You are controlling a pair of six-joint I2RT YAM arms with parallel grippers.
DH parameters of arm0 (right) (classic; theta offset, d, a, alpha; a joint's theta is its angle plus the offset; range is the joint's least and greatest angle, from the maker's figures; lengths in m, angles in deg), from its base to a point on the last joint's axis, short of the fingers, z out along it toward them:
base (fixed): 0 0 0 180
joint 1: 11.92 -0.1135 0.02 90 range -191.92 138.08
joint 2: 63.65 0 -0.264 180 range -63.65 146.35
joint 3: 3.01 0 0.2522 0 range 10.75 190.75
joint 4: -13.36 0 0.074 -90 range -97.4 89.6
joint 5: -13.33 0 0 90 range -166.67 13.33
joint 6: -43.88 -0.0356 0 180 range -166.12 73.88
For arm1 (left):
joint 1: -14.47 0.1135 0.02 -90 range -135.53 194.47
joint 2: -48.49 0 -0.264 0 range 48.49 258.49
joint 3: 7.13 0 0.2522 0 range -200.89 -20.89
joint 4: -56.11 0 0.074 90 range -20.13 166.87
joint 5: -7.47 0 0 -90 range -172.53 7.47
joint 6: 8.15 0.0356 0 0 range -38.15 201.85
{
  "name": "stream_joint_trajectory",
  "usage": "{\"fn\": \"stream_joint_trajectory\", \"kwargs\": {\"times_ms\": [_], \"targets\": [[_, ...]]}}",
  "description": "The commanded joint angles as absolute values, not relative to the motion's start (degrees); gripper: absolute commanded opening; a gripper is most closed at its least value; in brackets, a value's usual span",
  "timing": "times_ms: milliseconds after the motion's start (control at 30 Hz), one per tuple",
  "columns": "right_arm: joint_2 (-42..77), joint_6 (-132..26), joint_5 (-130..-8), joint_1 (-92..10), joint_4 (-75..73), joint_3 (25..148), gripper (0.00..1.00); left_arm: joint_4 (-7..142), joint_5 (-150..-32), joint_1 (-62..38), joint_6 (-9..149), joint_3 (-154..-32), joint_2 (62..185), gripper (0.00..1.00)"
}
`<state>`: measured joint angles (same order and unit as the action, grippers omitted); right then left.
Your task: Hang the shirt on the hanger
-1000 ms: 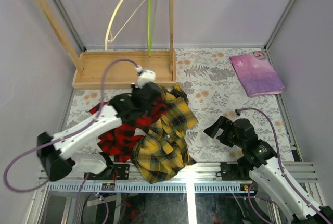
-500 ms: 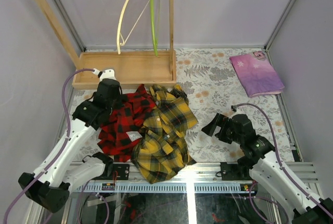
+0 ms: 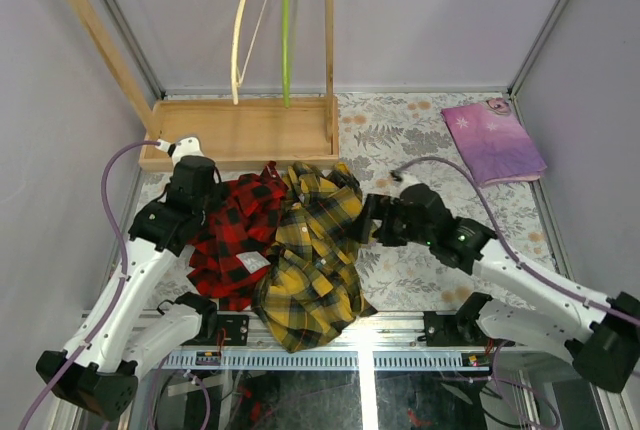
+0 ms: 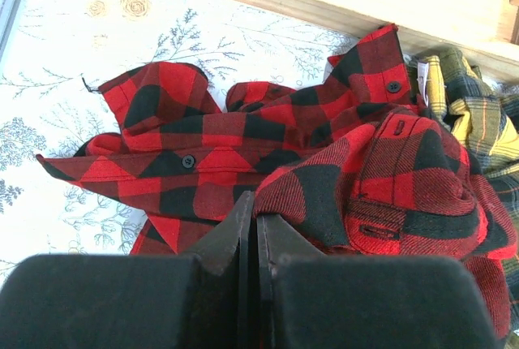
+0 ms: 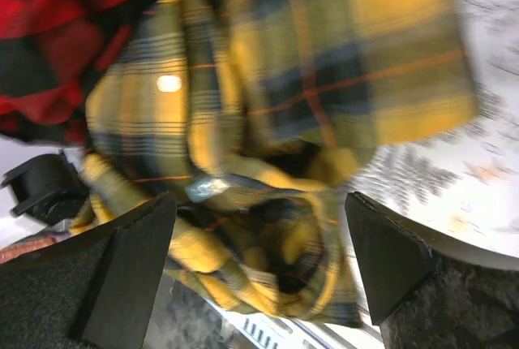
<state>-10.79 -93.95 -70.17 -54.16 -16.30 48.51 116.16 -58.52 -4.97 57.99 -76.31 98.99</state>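
The yellow-and-dark plaid shirt overlaps the red shirt's side, so I will move my right gripper to the left in the top view and down onto the plaid shirt's middle next.
The red-and-black plaid shirt (image 3: 238, 235) (image 4: 324, 146) lies crumpled on the floral table cover, left of a yellow plaid shirt. The cream hanger (image 3: 243, 30) hangs from the top bar of the wooden rack at the back. My left gripper (image 3: 208, 208) (image 4: 255, 207) is shut on the shirt's left edge. Its tips pinch a fold of red fabric between them. My right gripper (image 3: 372, 220) (image 5: 258, 203) is open at the right edge of the yellow shirt, jaws wide with yellow cloth below the gap.
The yellow-and-dark plaid shirt (image 3: 315, 250) (image 5: 308, 73) overlaps the red one's right side. A lime-green hanger (image 3: 287, 30) hangs beside the cream one. The rack's wooden base tray (image 3: 240, 130) sits just behind the shirts. A folded purple cloth (image 3: 493, 140) lies back right.
My left arm swung left off the shirt pile to the red shirt's left edge. My right arm reached forward and left to the yellow shirt. The cream hanger swung.
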Motion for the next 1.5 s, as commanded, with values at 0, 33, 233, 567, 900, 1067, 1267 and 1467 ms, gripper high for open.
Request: {"fn": "stream_joint_trajectory", "kwargs": {"times_ms": [0,33,233,567,900,1067,1267,1467], "targets": [[-4.6,-93.5,-76.9,-65.4,-10.6,58.4,0.92,114.4,-57.3,-4.6,57.0,-75.3,98.2,0.00],[-2.9,-93.0,-79.0,-68.2,-10.6,59.9,0.92,114.2,-57.3,-4.7,57.1,-75.3,97.9,0.00],[9.8,-89.6,-88.6,-81.7,-13.0,66.6,0.94,113.7,-57.2,-4.7,57.1,-74.9,97.0,0.00],[25.4,-90.8,-91.6,-88.1,-12.0,70.2,1.00,113.1,-58.4,-4.7,57.6,-74.6,97.2,0.00],[36.7,-92.4,-100.9,-86.7,-16.5,73.1,0.43,112.9,-58.6,-4.6,57.7,-74.4,96.5,0.00],[32.9,-92.9,-101.0,-81.0,-15.3,66.5,0.01,112.9,-58.4,-4.6,57.6,-74.3,96.1,0.00],[19.2,-92.4,-106.8,-68.5,-19.5,58.8,0.00,112.6,-58.7,-4.7,57.8,-74.2,95.6,0.00],[4.7,-86.3,-116.6,-57.4,-27.3,60.3,0.00,112.7,-58.7,-4.7,57.8,-74.2,95.7,0.00]]}}
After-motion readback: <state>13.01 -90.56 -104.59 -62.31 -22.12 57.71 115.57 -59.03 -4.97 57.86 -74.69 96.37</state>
